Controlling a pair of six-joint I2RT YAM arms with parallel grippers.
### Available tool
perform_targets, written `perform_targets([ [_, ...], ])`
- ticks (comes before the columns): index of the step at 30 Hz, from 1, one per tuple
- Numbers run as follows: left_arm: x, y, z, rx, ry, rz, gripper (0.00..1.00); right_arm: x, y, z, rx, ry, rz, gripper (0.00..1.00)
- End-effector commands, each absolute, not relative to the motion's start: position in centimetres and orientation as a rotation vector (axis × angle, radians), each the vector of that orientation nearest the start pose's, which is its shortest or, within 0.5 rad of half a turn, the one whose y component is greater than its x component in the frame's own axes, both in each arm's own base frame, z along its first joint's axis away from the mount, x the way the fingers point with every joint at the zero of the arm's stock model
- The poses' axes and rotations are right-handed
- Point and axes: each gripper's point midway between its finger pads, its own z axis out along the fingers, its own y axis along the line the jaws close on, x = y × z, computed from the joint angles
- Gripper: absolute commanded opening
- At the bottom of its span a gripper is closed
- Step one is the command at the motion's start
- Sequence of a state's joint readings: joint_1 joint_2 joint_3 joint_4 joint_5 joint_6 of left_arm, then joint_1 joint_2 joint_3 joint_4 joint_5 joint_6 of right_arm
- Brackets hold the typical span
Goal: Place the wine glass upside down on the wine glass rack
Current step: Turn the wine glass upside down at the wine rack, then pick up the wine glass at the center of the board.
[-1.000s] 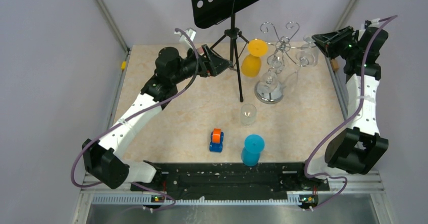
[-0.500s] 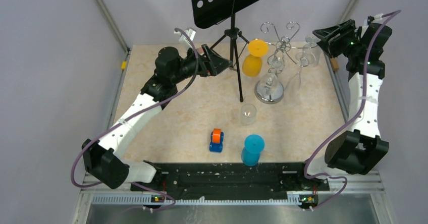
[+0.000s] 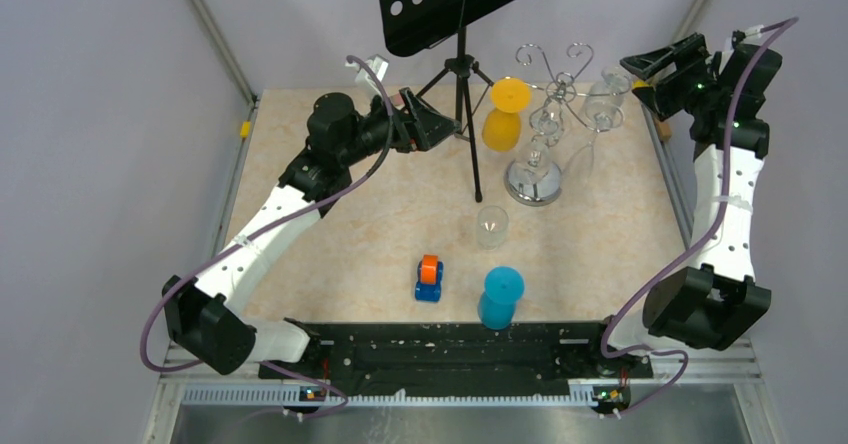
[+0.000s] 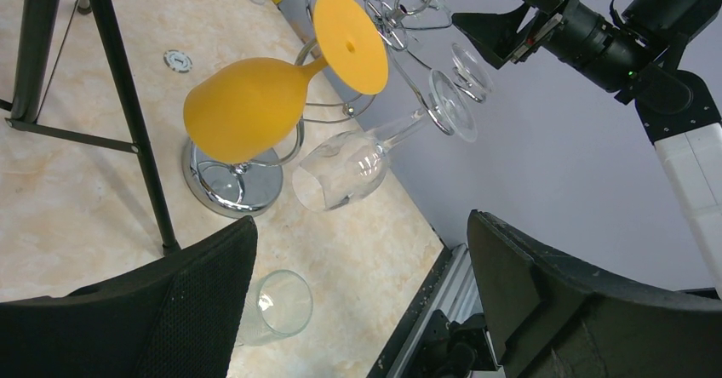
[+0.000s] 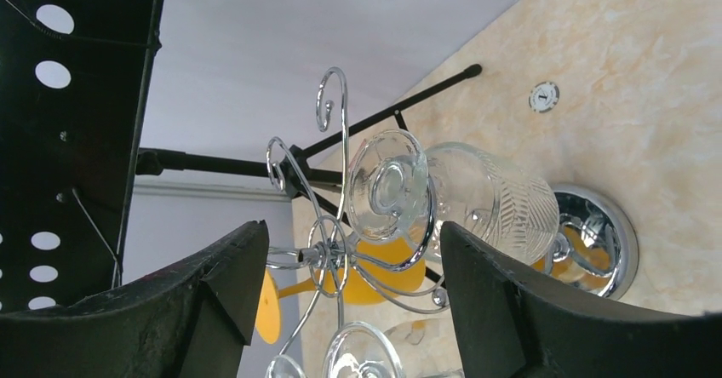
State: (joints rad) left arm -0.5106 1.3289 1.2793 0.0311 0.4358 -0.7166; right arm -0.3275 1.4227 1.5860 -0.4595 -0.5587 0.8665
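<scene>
My left gripper will next move down and back onto the clear glass's rim edge (image 3: pixel 479 222) by the tripod, because this glass is standing with its opening up, off the rack (image 3: pixel 533 178).
The chrome wine glass rack (image 3: pixel 533 178) stands at the back right, with its curled hooks (image 5: pixel 328 105) up top. An orange wine glass (image 3: pixel 500 116) hangs upside down on it, also seen in the left wrist view (image 4: pixel 251 105). A patterned clear wine glass (image 5: pixel 481 199) hangs from a hook by its foot, and a second clear glass (image 4: pixel 349 167) hangs tilted. My right gripper (image 3: pixel 642 72) is open and empty just right of the hooks, its jaws either side of them in its own view (image 5: pixel 349 301). My left gripper (image 3: pixel 440 124) is open and empty, left of the rack.
A black tripod music stand (image 3: pixel 462 64) stands just left of the rack. A clear wine glass (image 3: pixel 491 226), a blue wine glass (image 3: pixel 500 297) and a blue and orange toy (image 3: pixel 429 277) sit nearer the front. The clear wine glass nearer the front shows between my left jaws (image 4: pixel 277 306).
My right gripper has moved up and to the right, a little away from the rack. The clear glass stays hanging on its hook. The left arm has not moved.
</scene>
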Motion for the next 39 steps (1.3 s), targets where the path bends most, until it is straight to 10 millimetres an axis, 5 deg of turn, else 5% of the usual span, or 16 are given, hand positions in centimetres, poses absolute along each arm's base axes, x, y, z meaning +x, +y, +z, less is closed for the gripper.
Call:
perform_targets([
  [1,31.1,-29.0,42.1,0.236,1.623,-1.299,0.96,40.5,-1.1,42.5,0.639,1.712,0.842,0.75],
  [12,30.4,-28.3,40.6,0.253,1.666,-1.249,0.97,38.1,-2.8,44.6,0.572,1.674,0.619,0.77],
  [19,29.4,-27.2,36.7,0.265,1.823,-1.169,0.99,35.3,-4.1,45.6,0.509,1.644,0.417,0.78],
  [31,27.3,-22.9,30.1,0.235,2.021,-0.917,0.99,30.4,-4.4,41.4,0.462,1.729,0.243,0.83],
  [36,27.1,-19.5,27.4,0.071,2.055,-0.758,0.99,28.3,-4.2,39.3,0.474,1.757,0.212,0.98],
  [39,26.3,-18.5,25.4,0.1,2.109,-0.694,0.99,26.8,-4.9,37.8,0.531,1.78,0.153,0.99],
])
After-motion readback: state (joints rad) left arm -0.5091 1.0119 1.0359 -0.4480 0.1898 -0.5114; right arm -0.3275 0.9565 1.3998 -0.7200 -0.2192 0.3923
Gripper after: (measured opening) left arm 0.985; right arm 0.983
